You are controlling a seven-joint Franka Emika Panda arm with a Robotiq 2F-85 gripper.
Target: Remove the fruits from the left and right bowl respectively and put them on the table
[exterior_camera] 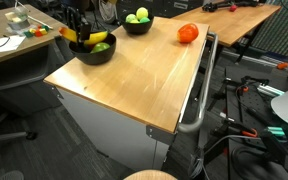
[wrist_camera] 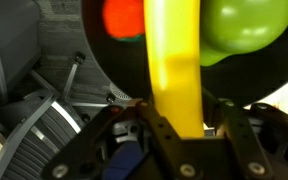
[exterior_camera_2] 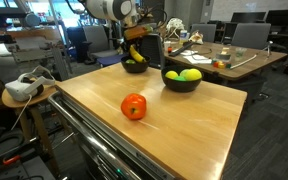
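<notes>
I lift the banana clear next, carry it past its bowl's rim to bare table, toward the bar from my gripper, then lower and release it.
Two black bowls stand at the far end of a wooden table [exterior_camera: 134, 80]. One bowl [exterior_camera: 96, 52] [exterior_camera_2: 134, 68] holds a yellow banana [exterior_camera: 99, 38] [wrist_camera: 172, 70], a green fruit [wrist_camera: 244, 25] and a red fruit [wrist_camera: 124, 18]. My gripper [exterior_camera: 79, 25] [exterior_camera_2: 134, 42] [wrist_camera: 179, 100] is above this bowl, its fingers closed on either side of the banana. The second bowl [exterior_camera: 137, 27] [exterior_camera_2: 180, 84] holds green and yellow fruits [exterior_camera_2: 188, 74]. An orange-red fruit [exterior_camera: 187, 33] [exterior_camera_2: 134, 106] lies on the tabletop apart from the bowls.
The table has a metal rail [exterior_camera: 199, 100] along one side. A second desk with clutter [exterior_camera_2: 219, 55] stands behind the bowls. A small stand with a white headset [exterior_camera_2: 22, 88] is next to the table. Cables and gear lie on the floor [exterior_camera: 264, 100].
</notes>
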